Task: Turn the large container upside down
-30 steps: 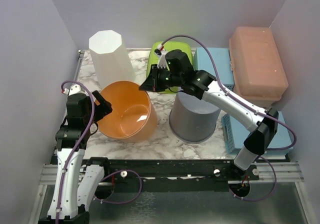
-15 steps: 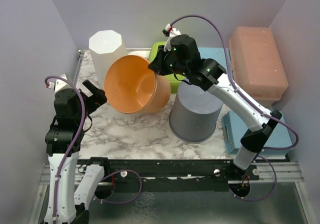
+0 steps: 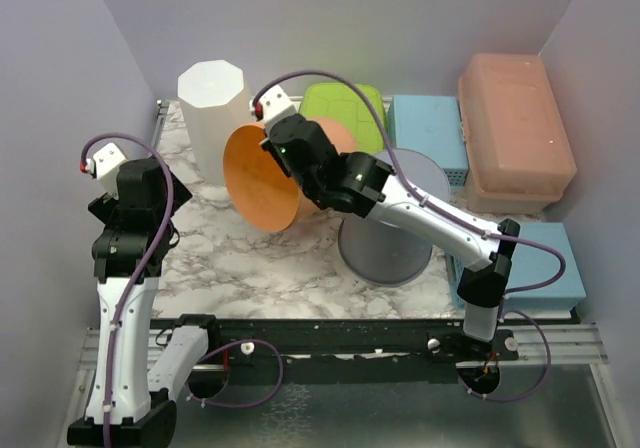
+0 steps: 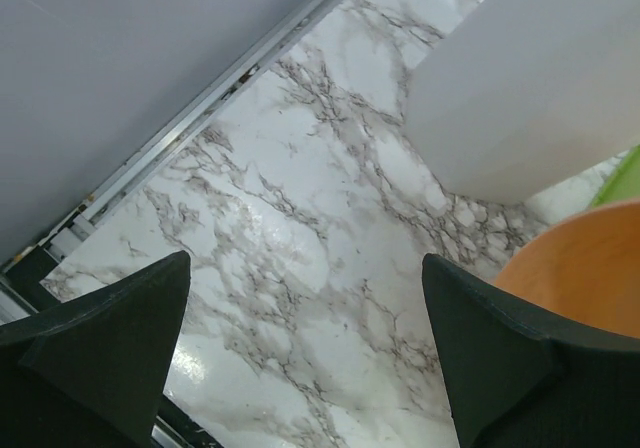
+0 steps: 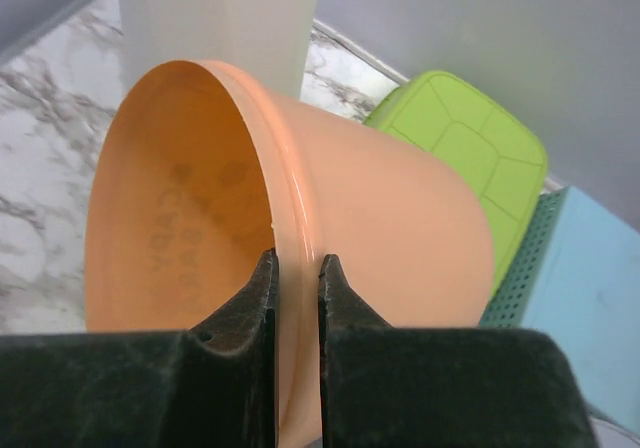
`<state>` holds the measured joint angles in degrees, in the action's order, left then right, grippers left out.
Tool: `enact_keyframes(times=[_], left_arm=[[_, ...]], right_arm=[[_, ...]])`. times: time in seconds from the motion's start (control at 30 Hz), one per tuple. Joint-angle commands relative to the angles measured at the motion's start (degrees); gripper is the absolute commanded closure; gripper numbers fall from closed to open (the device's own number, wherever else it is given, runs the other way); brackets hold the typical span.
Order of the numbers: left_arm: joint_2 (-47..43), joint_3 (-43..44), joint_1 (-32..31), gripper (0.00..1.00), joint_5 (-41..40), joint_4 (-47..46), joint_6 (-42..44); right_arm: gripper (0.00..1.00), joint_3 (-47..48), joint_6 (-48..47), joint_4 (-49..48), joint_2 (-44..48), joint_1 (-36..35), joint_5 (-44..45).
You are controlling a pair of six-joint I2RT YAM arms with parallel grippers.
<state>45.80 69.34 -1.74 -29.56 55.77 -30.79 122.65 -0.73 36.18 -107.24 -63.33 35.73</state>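
My right gripper moves the tipped bucket back and down onto its side next, releasing its rim. The bare marble there lies below it, nearer my base.
The large container (image 3: 262,180) is an orange plastic bucket, held off the marble table (image 3: 260,268) and tipped on its side, its mouth facing left. My right gripper (image 5: 297,258) is shut on its rim, one finger inside and one outside the wall (image 5: 400,218). In the top view that gripper (image 3: 283,154) sits at the upper edge of the rim. My left gripper (image 4: 305,260) stands wide open over bare table at the left, with nothing between its fingers. An edge of the orange container (image 4: 585,268) shows to its right.
A tall white container (image 3: 215,108) stands at the back left, just behind the bucket. A grey container (image 3: 385,240) sits upside down under the right arm. Green (image 3: 345,103), blue (image 3: 425,123) and pink (image 3: 515,133) boxes line the back right.
My right gripper has lifted the orange container and swung it toward the back, tipping it from mouth up onto its side. My left gripper has opened wide and drawn back to the left.
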Motion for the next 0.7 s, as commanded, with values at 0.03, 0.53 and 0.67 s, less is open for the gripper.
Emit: enact_keyframes(times=[0.03,0.53,0.67], left_arm=[[3.1,1.8,-0.2,0.01,-5.5,-0.7,0.5],[8.0,-2.9,11.8,0.01,8.5,-6.2,5.1],[7.5,-4.3,12.9,0.01,10.9,-6.1,5.7]], right_arm=[[1.0,-6.8,-19.0,-14.3,1.2,-6.0,16.3],[1.0,-25.7,-18.9,-23.7,-0.3,-14.5,18.1],[0.99,-24.4,-6.0,-14.1,0.3,-14.6,6.1]])
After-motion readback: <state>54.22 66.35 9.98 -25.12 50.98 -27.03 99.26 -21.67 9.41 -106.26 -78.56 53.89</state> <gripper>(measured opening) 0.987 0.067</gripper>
